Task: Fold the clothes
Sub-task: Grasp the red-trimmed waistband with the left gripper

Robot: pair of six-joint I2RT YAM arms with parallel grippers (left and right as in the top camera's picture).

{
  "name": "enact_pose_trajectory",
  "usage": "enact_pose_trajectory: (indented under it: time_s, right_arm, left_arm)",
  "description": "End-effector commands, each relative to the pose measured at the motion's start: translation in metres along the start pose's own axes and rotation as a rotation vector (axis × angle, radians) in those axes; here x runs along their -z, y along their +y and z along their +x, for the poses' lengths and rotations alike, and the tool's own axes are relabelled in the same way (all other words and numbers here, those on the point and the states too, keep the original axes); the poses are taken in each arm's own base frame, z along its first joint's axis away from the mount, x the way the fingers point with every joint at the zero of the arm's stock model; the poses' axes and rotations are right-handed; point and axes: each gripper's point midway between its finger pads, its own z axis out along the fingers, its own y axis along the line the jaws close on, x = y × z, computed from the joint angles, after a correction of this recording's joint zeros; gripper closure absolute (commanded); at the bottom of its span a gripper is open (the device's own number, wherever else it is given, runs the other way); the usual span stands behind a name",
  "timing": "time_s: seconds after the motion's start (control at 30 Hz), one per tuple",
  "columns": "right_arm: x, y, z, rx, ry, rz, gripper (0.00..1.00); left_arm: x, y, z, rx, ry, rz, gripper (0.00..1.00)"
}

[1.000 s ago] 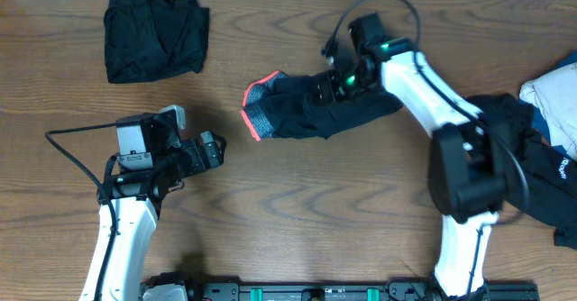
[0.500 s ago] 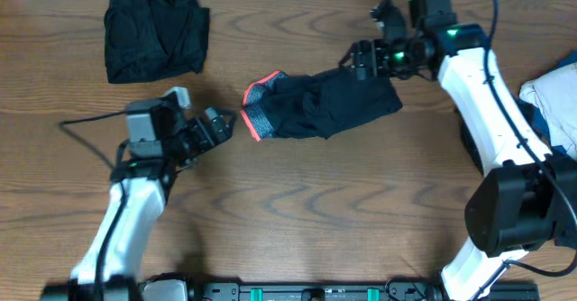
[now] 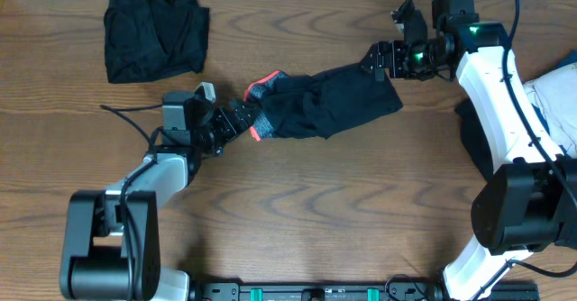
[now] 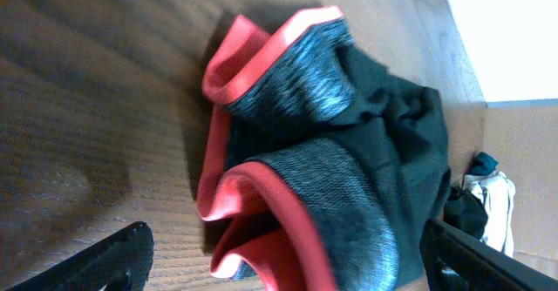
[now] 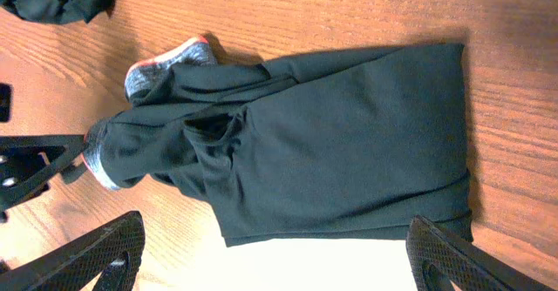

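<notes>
The waistband's near fold, the coral-red edge, already stands up between my open fingers, so my left gripper should next move slightly down toward the garment, onto that fold, and close.
A black trouser-like garment (image 3: 329, 103) with a coral-red and grey waistband (image 3: 255, 112) lies crumpled at the table's middle. My left gripper (image 3: 242, 117) is open, its fingers at either side of the waistband end (image 4: 288, 195). My right gripper (image 3: 379, 60) is open and empty, held above the garment's far right edge (image 5: 349, 134). A second black garment (image 3: 153, 29) lies bunched at the far left.
A pile of black, white and blue clothes (image 3: 541, 130) lies at the table's right edge beside the right arm's base. Bare wooden table (image 3: 297, 211) spreads in front of the garment.
My left gripper has moved right, up to the garment's waistband. My right gripper has let go of the garment, lifted and pulled back to the right.
</notes>
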Motion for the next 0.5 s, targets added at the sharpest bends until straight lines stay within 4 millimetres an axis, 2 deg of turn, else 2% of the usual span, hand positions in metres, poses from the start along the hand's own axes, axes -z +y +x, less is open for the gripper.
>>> enact_pose_trajectory:
  time_s: [0.0,0.27,0.47]
  right_arm:
    - [0.0,-0.003,0.0,0.016,0.002,0.008,0.06]
    - [0.0,-0.003,0.001,0.026,0.005,0.008,0.07]
    - [0.0,-0.003,0.001,0.025,0.006,0.008,0.07]
  left_arm:
    - [-0.009,0.008,0.003,0.035,0.022,-0.009,0.02]
    - [-0.017,0.02,0.01,0.087,0.044,-0.034,0.02]
    - [-0.022,0.008,0.012,0.066,0.041,-0.003,0.02]
